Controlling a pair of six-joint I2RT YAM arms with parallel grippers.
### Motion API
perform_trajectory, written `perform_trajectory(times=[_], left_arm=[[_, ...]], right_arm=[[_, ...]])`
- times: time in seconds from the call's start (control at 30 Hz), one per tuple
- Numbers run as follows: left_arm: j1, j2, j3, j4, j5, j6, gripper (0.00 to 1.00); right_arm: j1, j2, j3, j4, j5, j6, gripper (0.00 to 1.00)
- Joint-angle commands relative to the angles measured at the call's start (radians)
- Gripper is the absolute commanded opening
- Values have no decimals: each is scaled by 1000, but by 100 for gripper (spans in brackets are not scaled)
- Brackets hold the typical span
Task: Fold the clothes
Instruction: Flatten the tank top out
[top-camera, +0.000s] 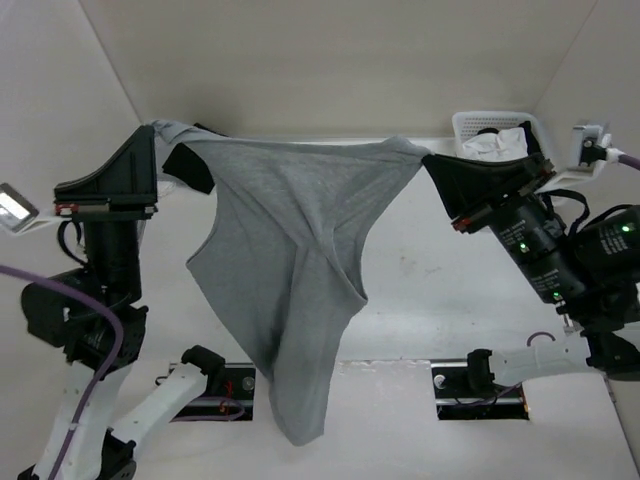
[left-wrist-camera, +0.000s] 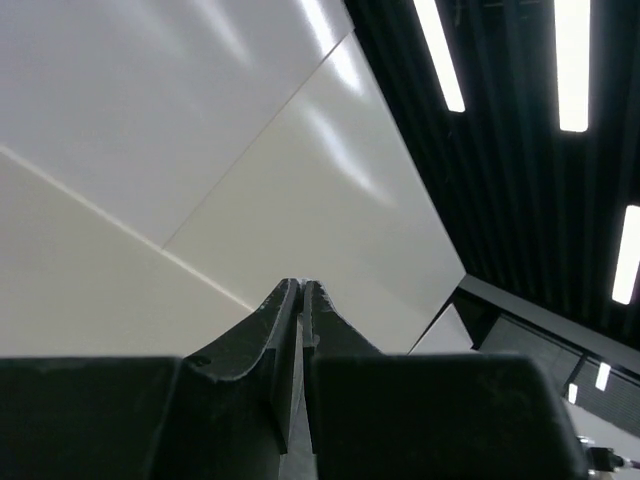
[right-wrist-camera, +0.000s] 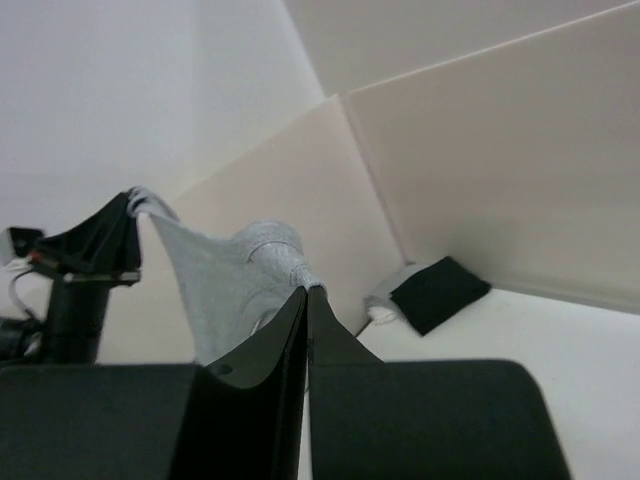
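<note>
My left gripper will next move outward and down, lay the tank top's corner by the table's far edge and open.
The clothes (top-camera: 290, 250), a light grey tank top, hang stretched in the air between my two grippers, and the lower part droops toward the table's near edge. At the top left corner my left gripper (top-camera: 165, 128) is shut on the fabric. The left wrist view shows its jaws (left-wrist-camera: 301, 285) pressed together with only a thin grey sliver between them. My right gripper (top-camera: 428, 158) is shut on the top right corner. In the right wrist view a bunched strap of the clothes (right-wrist-camera: 220, 275) sticks out past the closed tips of that gripper (right-wrist-camera: 306, 290).
A white basket (top-camera: 495, 128) with white and black garments stands at the back right, just behind the right gripper. The black cloth (right-wrist-camera: 438, 292) also shows in the right wrist view. White walls enclose the table. Two dark openings (top-camera: 480, 395) lie at the near edge by the arm bases.
</note>
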Motion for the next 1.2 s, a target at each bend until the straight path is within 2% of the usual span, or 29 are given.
perform_trajectory(times=[0.0, 0.07, 0.13, 0.17, 0.27, 0.3, 0.37, 0.43, 0.5, 0.57, 0.63, 0.67, 0.73, 0.77, 0.83, 0.9, 0.93, 1.0, 1.07, 1.17], left_arm=[[17, 97, -137, 61, -52, -22, 0], [30, 166, -200, 104, -84, -8, 0], [65, 269, -229, 144, -89, -19, 0], [77, 302, -225, 153, -87, -13, 0], [126, 515, -152, 201, -81, -4, 0], [154, 612, -101, 215, -69, 7, 0], [187, 791, 18, 203, -22, 21, 1], [227, 975, 158, 175, 23, 24, 2], [253, 1115, 291, 105, 49, 21, 5], [272, 1226, 431, 8, 81, 39, 14], [277, 1242, 447, -17, 104, 62, 24], [275, 1219, 404, 1, 103, 76, 27], [257, 1136, 247, 60, 94, 90, 29], [243, 1087, 146, 92, 81, 96, 29], [203, 984, -76, 138, 36, 98, 28], [147, 889, -287, 161, -18, 101, 21], [113, 840, -377, 161, -41, 104, 16], [35, 725, -537, 150, -81, 143, 10], [-57, 607, -649, 112, -116, 209, 8], [-246, 411, -755, -67, -208, 276, 8]], right_arm=[[-159, -14, -73, 74, 22, 6, 4], [-315, 5, -121, 42, -42, 76, 4], [-550, 63, -181, -11, -221, 229, 3], [-590, 74, -190, -12, -257, 248, 3], [-883, 251, -216, 17, -502, 386, 2], [-969, 349, -189, 34, -558, 411, 2], [-1055, 493, -112, 53, -601, 431, 3], [-1144, 697, 59, 34, -641, 449, 4], [-1201, 892, 283, -22, -664, 463, 13], [-1237, 1047, 487, -111, -666, 474, 33], [-1244, 1077, 528, -183, -676, 500, 44], [-1244, 1041, 455, -167, -681, 505, 46], [-1228, 921, 209, -43, -684, 514, 44], [-1203, 854, 64, 40, -689, 521, 39], [-1157, 725, -192, 172, -704, 552, 23], [-1107, 614, -408, 261, -718, 595, 5], [-1076, 568, -502, 295, -721, 615, 1], [-1012, 490, -657, 347, -712, 632, 0], [-953, 424, -783, 387, -693, 647, 0], [-881, 327, -952, 433, -676, 658, 4]])
